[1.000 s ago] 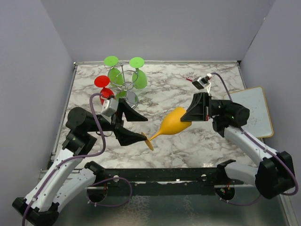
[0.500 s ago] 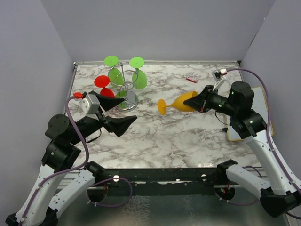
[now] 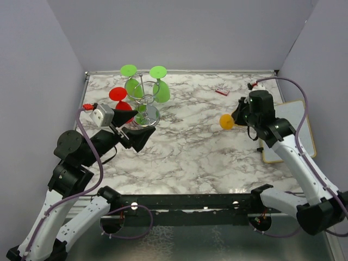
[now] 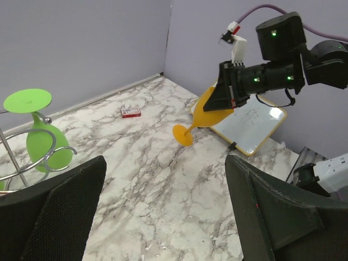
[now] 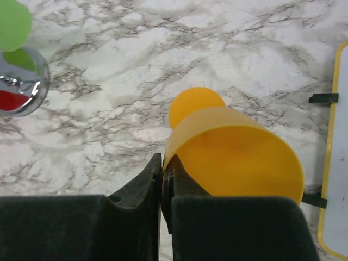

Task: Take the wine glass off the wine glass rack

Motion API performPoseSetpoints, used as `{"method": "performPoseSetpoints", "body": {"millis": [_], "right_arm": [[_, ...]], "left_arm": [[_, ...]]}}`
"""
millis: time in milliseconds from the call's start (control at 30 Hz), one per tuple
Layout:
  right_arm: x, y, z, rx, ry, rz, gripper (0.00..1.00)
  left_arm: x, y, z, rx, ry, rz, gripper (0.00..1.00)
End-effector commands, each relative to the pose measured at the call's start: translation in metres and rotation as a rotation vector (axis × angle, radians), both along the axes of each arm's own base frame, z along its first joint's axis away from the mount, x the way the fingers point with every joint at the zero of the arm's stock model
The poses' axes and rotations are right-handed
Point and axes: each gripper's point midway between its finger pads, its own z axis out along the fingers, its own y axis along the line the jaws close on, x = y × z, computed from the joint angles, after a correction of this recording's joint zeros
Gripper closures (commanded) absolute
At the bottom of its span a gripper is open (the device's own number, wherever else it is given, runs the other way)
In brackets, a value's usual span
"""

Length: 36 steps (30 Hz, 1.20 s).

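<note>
I should next lower my right gripper outward, tilt the orange glass upright and let go of it on the bare tabletop short of the red card [image 5: 217, 64], since that spot is clear.
An orange wine glass [image 3: 227, 120] hangs above the right half of the table, with my right gripper [image 3: 240, 115] shut on the rim of its bowl. In the right wrist view the fingers [image 5: 142, 187] pinch the bowl wall of that glass [image 5: 234, 155], one inside and one outside. The chrome wine glass rack [image 3: 143, 97] stands at the back left. Two green glasses [image 3: 162, 89] and a red one [image 3: 118, 95] hang from it upside down. My left gripper [image 3: 137, 126] stands open in front of the rack's base, with nothing between its fingers [image 4: 60, 212].
A yellow-framed whiteboard [image 3: 298, 130] lies at the table's right edge, under the right arm. A small red and white box [image 3: 221, 91] lies at the back, right of centre. Grey walls close in the table on three sides.
The right arm carried the orange glass down and to the right, away from the table's middle. The left gripper opened wider and drew back toward the rack.
</note>
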Motion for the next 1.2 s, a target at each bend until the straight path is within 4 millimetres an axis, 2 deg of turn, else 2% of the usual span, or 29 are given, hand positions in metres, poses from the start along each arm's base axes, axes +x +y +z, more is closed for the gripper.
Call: {"method": "performPoseSetpoints", "body": {"millis": [0,67,100,233,367,533,700,900,1100,1167], "right_arm": [[0.027,-0.008,0.002,-0.159,0.026,0.007,0.99],[0.043,-0.005,0.003,-0.200,0.066,0.022,0.99],[0.053,-0.003,-0.008,-0.235,0.118,0.025,0.99],[0.078,-0.003,-0.029,-0.318,0.247,-0.004,0.99],[0.106,0.005,-0.041,-0.348,0.267,0.009,0.99],[0.131,0.010,-0.047,-0.350,0.269,0.021,0.99],[0.145,0.007,-0.061,-0.334,0.306,0.035,0.99],[0.165,-0.005,-0.074,-0.326,0.303,0.045,0.99],[0.169,-0.004,-0.093,-0.321,0.334,0.069,0.98],[0.169,-0.003,-0.093,-0.318,0.330,0.075,0.93]], "left_arm": [[0.008,0.001,-0.006,-0.014,0.039,0.030,0.07],[0.008,-0.001,-0.008,-0.022,0.048,0.024,0.07],[0.008,-0.001,-0.009,-0.026,0.053,0.021,0.07],[0.006,-0.003,-0.007,-0.044,0.060,0.008,0.07],[0.005,-0.004,-0.003,-0.056,0.063,0.000,0.07],[0.003,-0.007,-0.001,-0.064,0.079,-0.017,0.07],[0.005,-0.010,0.000,-0.073,0.101,-0.030,0.07],[0.009,-0.016,0.002,-0.095,0.125,-0.041,0.07],[0.010,-0.016,0.002,-0.117,0.143,-0.040,0.07],[0.010,-0.015,0.002,-0.112,0.150,-0.032,0.07]]}}
